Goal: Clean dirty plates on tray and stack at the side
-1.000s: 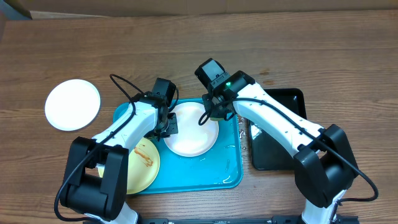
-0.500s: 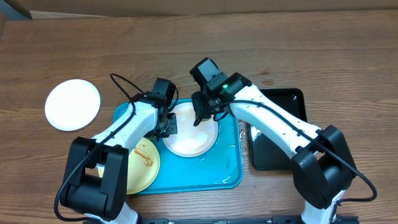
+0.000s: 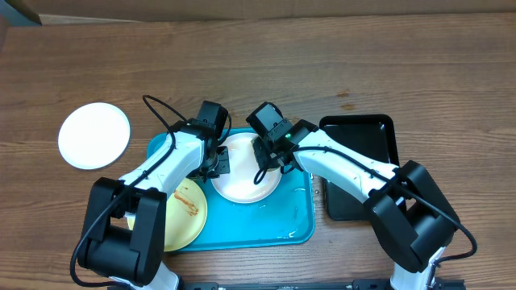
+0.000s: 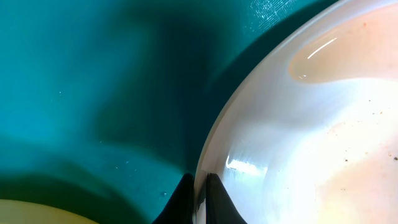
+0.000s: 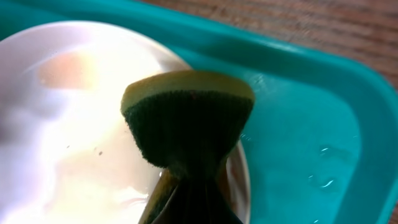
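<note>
To the right of my right gripper in the overhead view is the empty black tray, so I will lift, cross over it, lower and free the sponge.
A white plate [image 3: 242, 184] lies on the turquoise tray [image 3: 286, 219]. My left gripper [image 3: 219, 163] is shut on its left rim; in the left wrist view the rim [image 4: 211, 143] runs between the two fingertips [image 4: 200, 194]. My right gripper [image 3: 270, 155] is shut on a yellow-and-green sponge [image 5: 186, 118] and holds it over the plate's right side [image 5: 62, 124], which has a faint pinkish film. A pale yellow-green plate [image 3: 190, 216] with a brown-red smear lies at the tray's left end. A second white plate [image 3: 94, 134] sits on the table at the far left.
A glossy black tray [image 3: 363, 181] stands right of the turquoise tray. Water drops lie on the turquoise tray's floor [image 5: 323, 168]. A cardboard edge [image 3: 121, 18] runs along the back of the wooden table.
My right gripper has moved left and down with the sponge, from the plate's far right rim to over the plate. The left arm and plate have not moved.
</note>
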You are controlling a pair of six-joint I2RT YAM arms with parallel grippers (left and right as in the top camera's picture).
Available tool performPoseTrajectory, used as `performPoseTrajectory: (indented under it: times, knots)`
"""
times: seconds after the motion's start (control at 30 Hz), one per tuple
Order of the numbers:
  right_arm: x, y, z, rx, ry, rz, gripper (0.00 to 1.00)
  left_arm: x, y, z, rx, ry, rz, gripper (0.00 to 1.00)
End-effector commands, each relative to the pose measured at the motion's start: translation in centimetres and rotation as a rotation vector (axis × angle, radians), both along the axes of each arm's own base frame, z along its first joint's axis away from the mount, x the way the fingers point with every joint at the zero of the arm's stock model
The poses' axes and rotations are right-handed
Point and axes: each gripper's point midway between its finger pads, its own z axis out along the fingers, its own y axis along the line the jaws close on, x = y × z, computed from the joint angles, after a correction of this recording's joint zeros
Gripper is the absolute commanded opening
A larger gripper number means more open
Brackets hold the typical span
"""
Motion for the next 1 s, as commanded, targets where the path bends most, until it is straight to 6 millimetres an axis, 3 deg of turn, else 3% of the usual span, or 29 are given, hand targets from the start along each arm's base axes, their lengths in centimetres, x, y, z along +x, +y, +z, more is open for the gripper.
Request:
performPoseTrajectory:
  times: [0.0, 0.1, 0.3, 0.43, 0.7, 0.97]
  knots:
    - [1.6, -1.2, 0.5, -0.060, -0.081, -0.035, 0.04, -1.6, 2.4, -1.5, 0.112, 0.059, -0.009, 0.04]
    - [2.2, -1.5, 1.6, -0.074, -0.116, -0.049, 0.04, -1.6, 2.5, -1.5, 0.113, 0.059, -0.009, 0.04]
    - [2.9, -1.4, 7.7, -0.029, -0.198, -0.065, 0.04, -1.5, 2.4, -1.5, 0.112, 0.058, -0.009, 0.04]
    - [2.0, -3.3, 10.0, -0.063, -0.215, -0.084, 0.04, -1.5, 2.5, -1.5, 0.113, 0.058, -0.009, 0.04]
    - [0.0, -8.1, 10.6, -0.148, -0.116, -0.153, 0.04, -0.6, 2.6, -0.4, 0.134, 0.041, -0.008, 0.04]
    - [0.0, -16.0, 9.3, -0.155, 0.073, -0.375, 0.04, 2.0, 3.2, 4.5, 0.182, -0.077, 0.001, 0.04]
